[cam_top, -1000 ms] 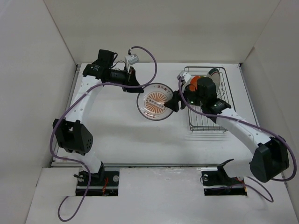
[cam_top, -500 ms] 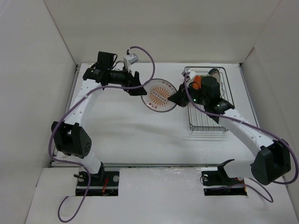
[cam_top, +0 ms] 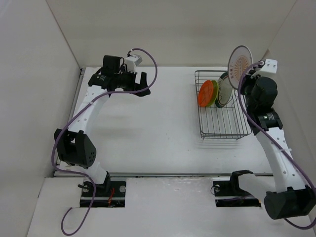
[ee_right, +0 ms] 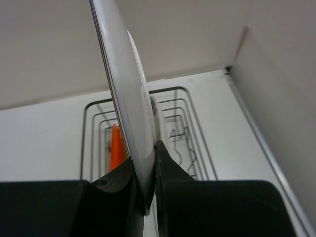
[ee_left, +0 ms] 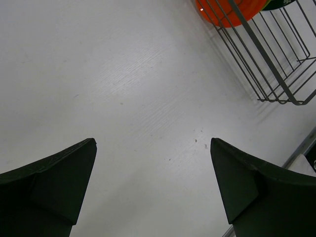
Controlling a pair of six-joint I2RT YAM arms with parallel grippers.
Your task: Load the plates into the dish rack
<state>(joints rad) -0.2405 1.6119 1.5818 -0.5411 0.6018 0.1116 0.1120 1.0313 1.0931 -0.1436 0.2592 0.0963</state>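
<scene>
My right gripper moves down toward the empty gap beside the dark-rimmed white plate next and releases the sunburst plate there. That gap lies below the gripper.
My right gripper is shut on the lower rim of the white plate with the orange sunburst centre. It holds that plate upright, high over the far end of the black wire dish rack. In the right wrist view the plate shows edge-on between the two fingers. Standing in the rack's far end are the orange plate, the lime green plate and the white plate with the dark rim. My left gripper hangs open over bare table at the back left, with nothing in it.
White enclosure walls surround the table. The right wall runs close beside the right arm. The near part of the rack holds no plates. A metal rail runs along the table's front edge.
The left gripper opened, let go of the sunburst plate and drew back left. The right gripper shut on that plate and carried it up and to the right, over the rack.
</scene>
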